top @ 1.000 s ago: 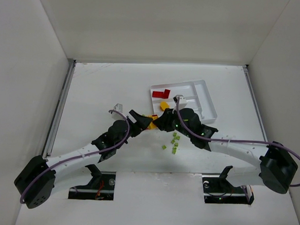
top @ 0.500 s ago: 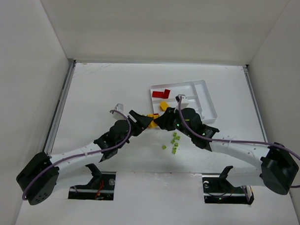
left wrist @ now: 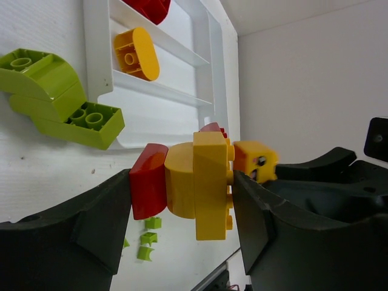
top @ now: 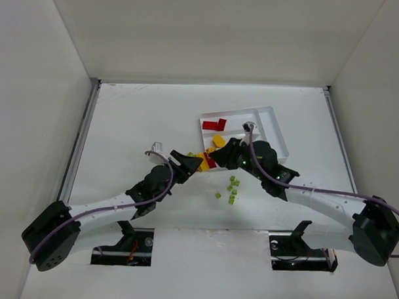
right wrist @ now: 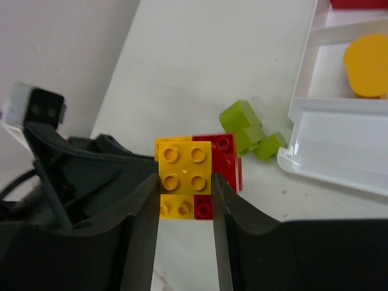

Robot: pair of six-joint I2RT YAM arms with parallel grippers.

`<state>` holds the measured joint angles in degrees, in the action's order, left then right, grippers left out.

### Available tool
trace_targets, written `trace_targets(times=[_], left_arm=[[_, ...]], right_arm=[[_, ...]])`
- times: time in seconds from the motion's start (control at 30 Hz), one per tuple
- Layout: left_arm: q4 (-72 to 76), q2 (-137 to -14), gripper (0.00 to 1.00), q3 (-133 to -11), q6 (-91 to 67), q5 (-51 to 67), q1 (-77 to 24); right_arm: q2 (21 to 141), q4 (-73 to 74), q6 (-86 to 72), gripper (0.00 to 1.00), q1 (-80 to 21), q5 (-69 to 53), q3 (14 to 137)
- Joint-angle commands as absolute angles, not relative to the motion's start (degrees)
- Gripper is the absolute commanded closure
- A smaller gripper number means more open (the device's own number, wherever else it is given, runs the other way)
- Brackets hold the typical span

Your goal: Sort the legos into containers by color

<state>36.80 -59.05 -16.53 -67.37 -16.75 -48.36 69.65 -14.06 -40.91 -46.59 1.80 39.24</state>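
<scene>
My right gripper will next pull the yellow brick away from the cluster, as one tray slot already holds a yellow lego, and move the brick outward over that slot (top: 231, 137) (right wrist: 364, 65).
A joined cluster of yellow and red legos (top: 205, 160) hangs just above the table between my two grippers. My left gripper (top: 188, 163) is shut on it: in the left wrist view its fingers press the red brick (left wrist: 147, 188) and the yellow brick (left wrist: 200, 182). My right gripper (top: 220, 154) is shut on a yellow 2x2 brick (right wrist: 185, 167) pulled off the cluster. The white tray (top: 277, 134) holds red legos (top: 215, 124) in one slot and a yellow lego (top: 218, 141) in the adjacent slot. Lime-green bricks (right wrist: 245, 130) lie by the tray's corner.
Several tiny lime-green cubes (top: 232, 189) lie on the table in front of the grippers and show in the left wrist view (left wrist: 148, 236). The tray's near wall (right wrist: 339, 163) is close to the right of the cluster. White walls enclose the table.
My right gripper has shifted up and to the right toward the tray. The red part of the cluster now shows between the two grippers. The left gripper has barely moved.
</scene>
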Motion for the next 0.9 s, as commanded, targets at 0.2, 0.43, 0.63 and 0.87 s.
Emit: trace_targets(times=[0.2, 0.43, 0.63, 0.87], left_arm=[[39.29, -56.69, 0.7, -14.15, -67.5, -17.58, -48.29], [36.48, -53.27, 0.7, -14.59, -65.57, -17.58, -47.68], [35.42, -52.47, 0.69, -16.43, -62.76, -16.61, -47.68], [35.42, -50.72, 0.69, -15.91, -62.58, -14.07, -47.24]], right_arm=[[66.53, -20.22, -42.37, 0.71, -41.36, -1.06, 39.64], [71.7, -15.31, -38.15, 0.71, -34.95, 5.61, 41.65], [83.21, -8.62, -33.14, 0.7, -32.39, 14.22, 49.73], [92.45, -7.38, -31.46, 0.69, -30.89, 18.98, 55.8]])
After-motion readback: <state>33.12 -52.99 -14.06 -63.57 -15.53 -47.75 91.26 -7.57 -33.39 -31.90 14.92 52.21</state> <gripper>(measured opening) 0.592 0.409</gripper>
